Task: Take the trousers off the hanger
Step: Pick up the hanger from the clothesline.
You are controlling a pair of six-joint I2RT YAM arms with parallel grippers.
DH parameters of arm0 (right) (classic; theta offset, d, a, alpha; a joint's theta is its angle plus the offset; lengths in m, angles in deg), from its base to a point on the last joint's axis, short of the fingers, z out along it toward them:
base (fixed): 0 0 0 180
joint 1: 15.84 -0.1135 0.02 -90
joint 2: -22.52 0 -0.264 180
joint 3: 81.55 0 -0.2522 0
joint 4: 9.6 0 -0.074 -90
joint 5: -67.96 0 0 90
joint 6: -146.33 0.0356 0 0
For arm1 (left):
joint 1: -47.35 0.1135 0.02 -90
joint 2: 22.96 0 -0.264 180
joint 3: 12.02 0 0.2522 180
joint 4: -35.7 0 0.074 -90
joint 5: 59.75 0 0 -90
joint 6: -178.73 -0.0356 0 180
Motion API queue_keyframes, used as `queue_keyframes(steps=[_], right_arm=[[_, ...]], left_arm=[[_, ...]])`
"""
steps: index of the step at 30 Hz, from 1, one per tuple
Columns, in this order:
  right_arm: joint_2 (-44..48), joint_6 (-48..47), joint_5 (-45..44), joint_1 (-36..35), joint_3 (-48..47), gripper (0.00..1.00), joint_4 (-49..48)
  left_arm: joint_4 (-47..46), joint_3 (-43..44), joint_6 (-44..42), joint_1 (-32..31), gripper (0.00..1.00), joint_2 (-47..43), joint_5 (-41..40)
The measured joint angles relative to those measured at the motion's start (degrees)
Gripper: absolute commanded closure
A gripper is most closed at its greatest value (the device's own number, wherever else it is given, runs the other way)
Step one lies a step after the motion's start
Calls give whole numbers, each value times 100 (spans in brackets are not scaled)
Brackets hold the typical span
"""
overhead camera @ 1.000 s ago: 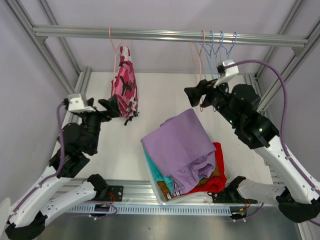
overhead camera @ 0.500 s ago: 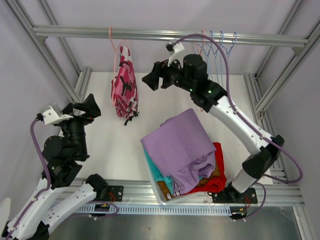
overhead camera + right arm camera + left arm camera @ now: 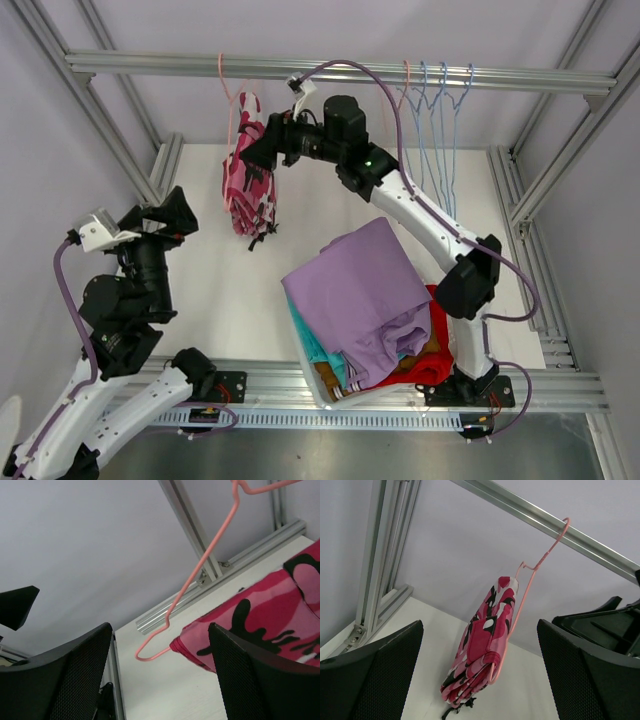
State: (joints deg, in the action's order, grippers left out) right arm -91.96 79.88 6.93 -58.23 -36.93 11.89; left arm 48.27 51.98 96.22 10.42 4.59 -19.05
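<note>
The hanger's wire runs bare beside the trousers, so the right gripper will next go to the left in the top view and close on the hanger's side wire (image 3: pixel 230 147) (image 3: pixel 174 604).
The pink camouflage trousers (image 3: pixel 250 170) hang folded over a pink hanger (image 3: pixel 228 95) on the rail's left part. My right gripper (image 3: pixel 256 152) is open, right beside the trousers' upper right side. In the right wrist view the trousers (image 3: pixel 265 615) and the hanger's lower bend (image 3: pixel 150 652) lie between the open fingers (image 3: pixel 60 675). My left gripper (image 3: pixel 172 213) is open and empty, left of the trousers and apart from them. Its wrist view shows the trousers (image 3: pixel 480 645) and hanger (image 3: pixel 532 580) ahead.
A white bin (image 3: pixel 308 372) at the front middle holds lilac trousers (image 3: pixel 360 290) on top, with teal (image 3: pixel 310 340), mustard-brown (image 3: pixel 330 378) and red (image 3: pixel 435 350) ones under them. Several empty hangers (image 3: pixel 435 100) hang on the metal rail (image 3: pixel 330 70) at the right.
My right arm has swung left from the empty hangers to the camouflage trousers. My left gripper drew back from the trousers to the left.
</note>
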Motion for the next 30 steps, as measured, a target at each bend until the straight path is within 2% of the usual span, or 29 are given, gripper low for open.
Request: queue_keyframes(steps=[8, 20, 24, 30], right_arm=[[-839, 221, 155, -190, -743, 15, -249], [-1526, 566, 177, -286, -918, 15, -1099], [-1740, 820, 219, -278, -951, 21, -1521], [-1849, 1226, 332, -289, -951, 45, -2144]], left_arm=[[-37, -9, -2, 28, 0, -127, -2], [-46, -63, -2, 37, 1, -146, 20], [-46, -68, -2, 37, 1, -146, 46], [-44, -74, 2, 37, 1, -146, 144]])
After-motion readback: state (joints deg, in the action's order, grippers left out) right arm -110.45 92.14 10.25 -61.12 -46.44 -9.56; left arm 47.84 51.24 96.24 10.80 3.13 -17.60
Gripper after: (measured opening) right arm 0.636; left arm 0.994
